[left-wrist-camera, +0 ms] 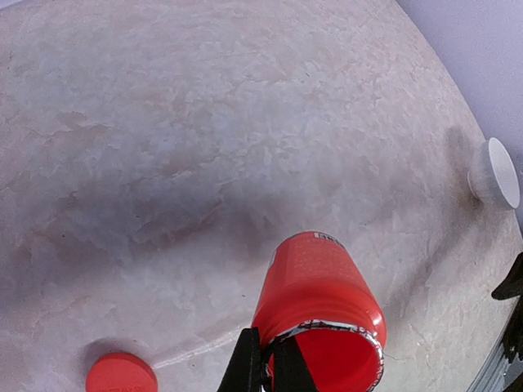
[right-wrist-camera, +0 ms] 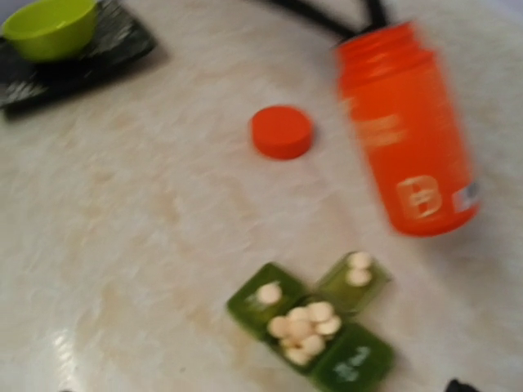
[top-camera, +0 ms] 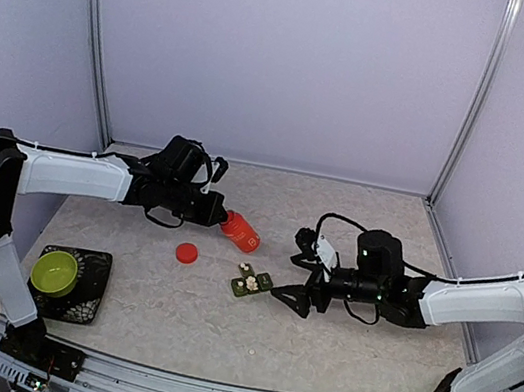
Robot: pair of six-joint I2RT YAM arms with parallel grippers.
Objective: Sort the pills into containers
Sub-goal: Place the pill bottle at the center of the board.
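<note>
My left gripper will next turn the tilted bottle upright and then lower it onto the table (top-camera: 215, 243) (left-wrist-camera: 221, 322) beside the red cap, because the middle cell of the pill box is already filled with pills.
My left gripper (top-camera: 221, 217) is shut on the rim of an open red bottle (top-camera: 241, 233) and holds it tilted above the table. In the left wrist view its fingers (left-wrist-camera: 245, 367) pinch the mouth of the bottle (left-wrist-camera: 317, 294). The dark green pill box (top-camera: 252, 283) lies near the middle of the table. In the right wrist view several whitish pills (right-wrist-camera: 304, 325) fill its middle cell (right-wrist-camera: 315, 343). One pill (right-wrist-camera: 269, 292) is in the left cell and two pills (right-wrist-camera: 357, 269) are on the far part. My right gripper (top-camera: 288, 298) is open, just right of the box.
The bottle's red cap (top-camera: 187, 252) lies on the table left of the box. A lime-green bowl (top-camera: 55, 270) sits on a black tray (top-camera: 91, 288) at the near left. A white round object (left-wrist-camera: 494, 173) sits by the wall in the left wrist view.
</note>
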